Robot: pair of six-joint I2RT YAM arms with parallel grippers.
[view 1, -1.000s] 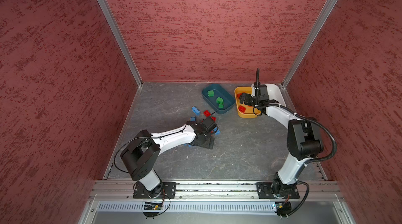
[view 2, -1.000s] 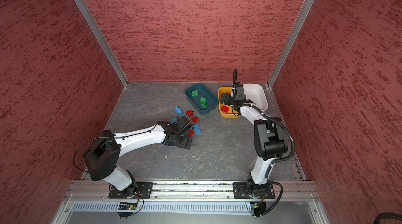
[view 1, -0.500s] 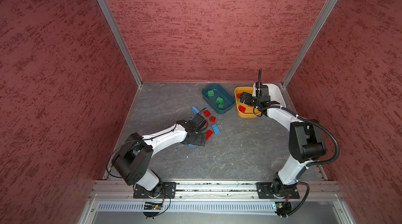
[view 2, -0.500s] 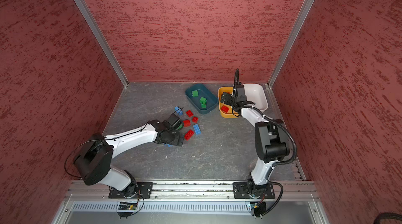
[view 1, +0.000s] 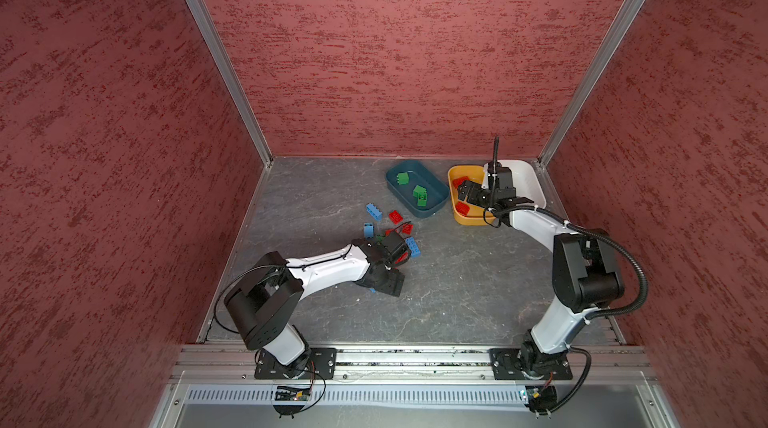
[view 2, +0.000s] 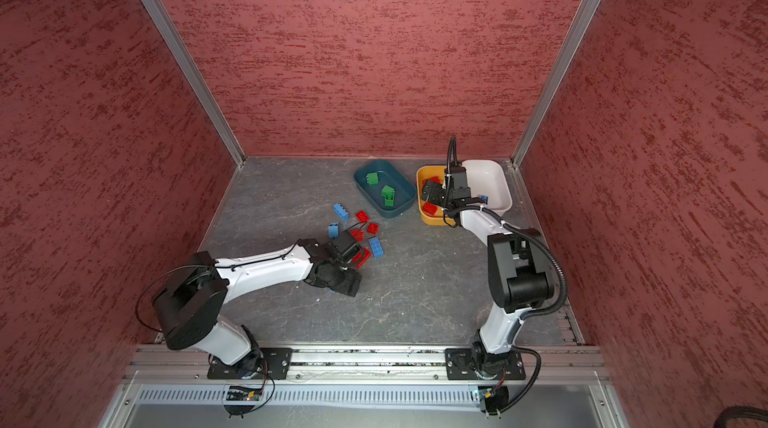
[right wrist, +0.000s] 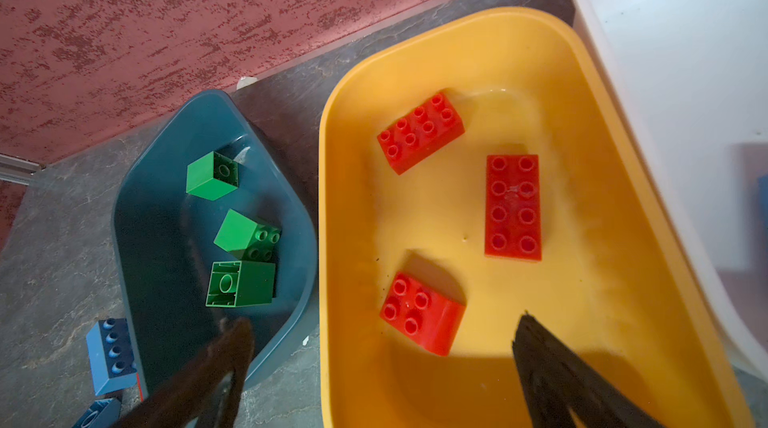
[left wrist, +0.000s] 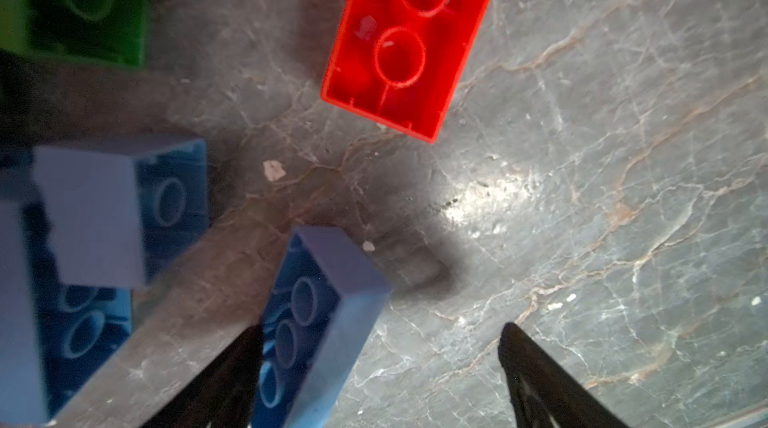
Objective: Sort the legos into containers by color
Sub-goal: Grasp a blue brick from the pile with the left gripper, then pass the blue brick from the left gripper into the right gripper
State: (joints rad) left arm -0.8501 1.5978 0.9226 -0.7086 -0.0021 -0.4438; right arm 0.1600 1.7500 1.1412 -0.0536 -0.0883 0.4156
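Observation:
The blue brick lies at the left gripper's finger, so the robot's right gripper will next move back off the yellow tub (right wrist: 582, 280) to the teal tub's near end (right wrist: 276, 352), turning toward the left gripper.
My left gripper (left wrist: 380, 334) is open low over the floor near the loose legos (view 1: 395, 216). A blue brick (left wrist: 328, 322) lies on its side against one finger (left wrist: 245, 363), with a wide gap to the other finger. An upturned red brick (left wrist: 415, 39) lies further out. In both top views the left gripper (view 1: 386, 280) (view 2: 345, 280) covers the near edge of the pile. My right gripper (right wrist: 382, 322) hangs open and empty over the yellow tub (right wrist: 582, 280), which holds three red bricks (right wrist: 513, 205). The teal tub (right wrist: 158, 238) holds three green bricks (right wrist: 247, 234).
The white tub (view 2: 494, 184) stands at the back right against the yellow tub (view 1: 469, 220) and holds a blue brick (view 2: 483, 199). The teal tub (view 1: 428, 213) stands left of the yellow one. Red textured walls close in the back and both sides.
My left gripper swung left, then came back and nearer the front edge of the pile. Its jaws have narrowed a little. The right arm has barely moved.

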